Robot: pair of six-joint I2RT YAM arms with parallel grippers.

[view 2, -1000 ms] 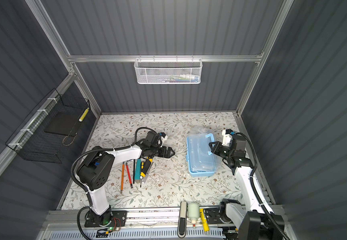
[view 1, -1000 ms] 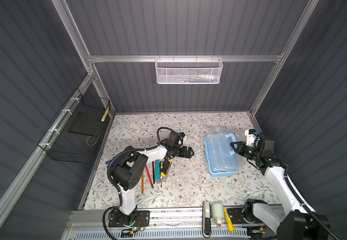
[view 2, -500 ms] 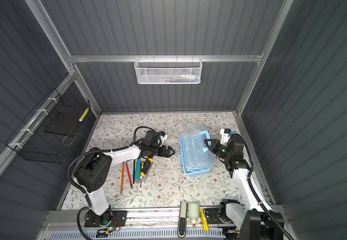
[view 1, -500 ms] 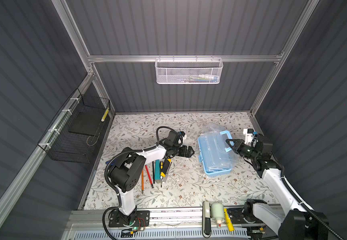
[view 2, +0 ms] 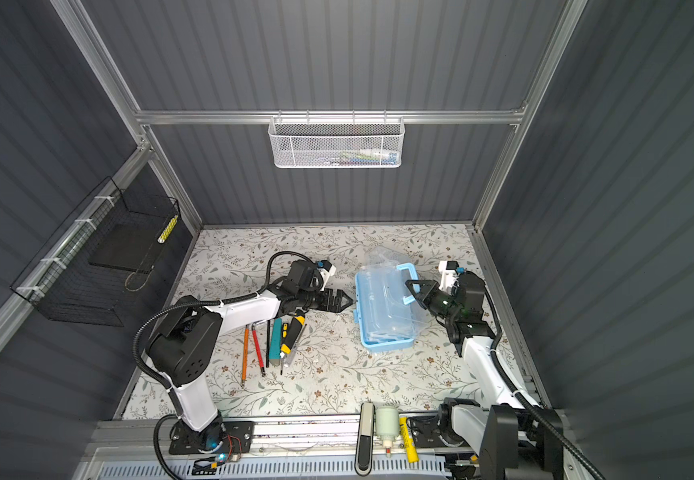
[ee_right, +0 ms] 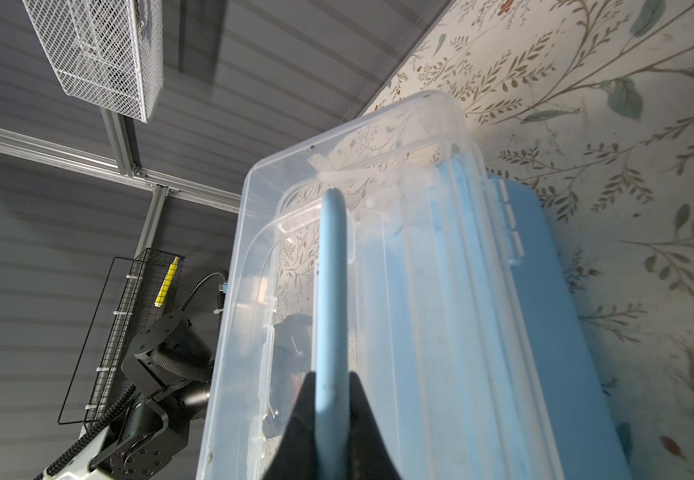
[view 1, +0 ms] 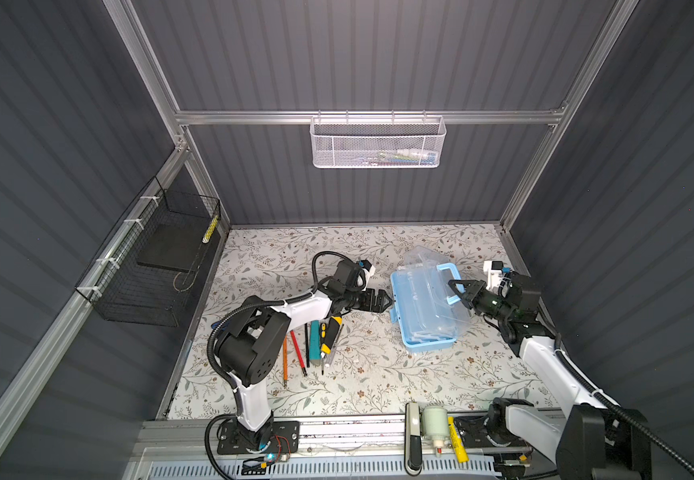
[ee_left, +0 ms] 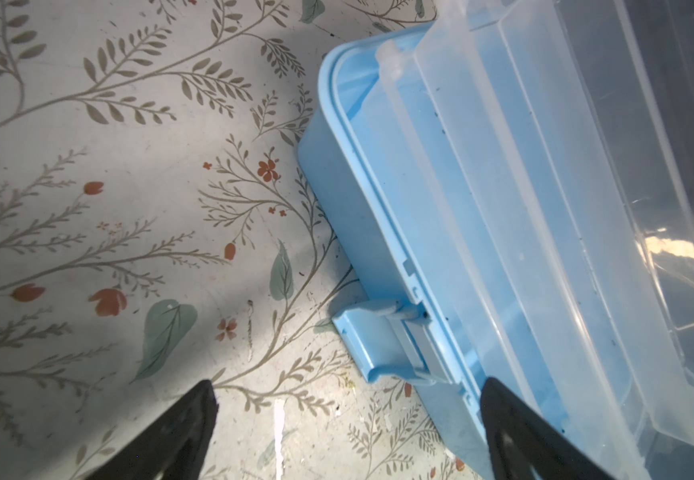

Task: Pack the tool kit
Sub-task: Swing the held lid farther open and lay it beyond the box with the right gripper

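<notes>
My right gripper should next swing the handle, as the lid still overhangs the case, away from the clasp (ee_left: 372,347) toward bare tabletop past the gripper and release it.
The tool kit (view 1: 425,332) (view 2: 384,338), a light-blue case, lies on the floral table right of centre. Its see-through lid (ee_left: 586,199) (ee_right: 253,291) is lifted off the rim on the clasp side, and the blue clasp (ee_left: 372,347) hangs loose. My right gripper (view 1: 455,291) (view 2: 412,291) (ee_right: 332,380) is shut on the pale blue handle (ee_right: 332,270) (view 1: 450,275) and holds the lid up. My left gripper (view 1: 390,300) (view 2: 351,306) (ee_left: 347,386) stands open just beside the clasp side of the case, with nothing between its fingers.
Several loose tools (view 1: 314,340) (view 2: 274,336), pencils and screwdrivers, lie under the left forearm. A white mesh basket (view 1: 376,143) hangs on the back wall. A black wire basket (view 1: 158,257) hangs on the left wall. Small items (view 1: 432,424) sit on the front rail.
My right gripper has moved left and up with the handle, raising the lid and sliding the case a little left toward the left gripper. The left arm has barely moved.
</notes>
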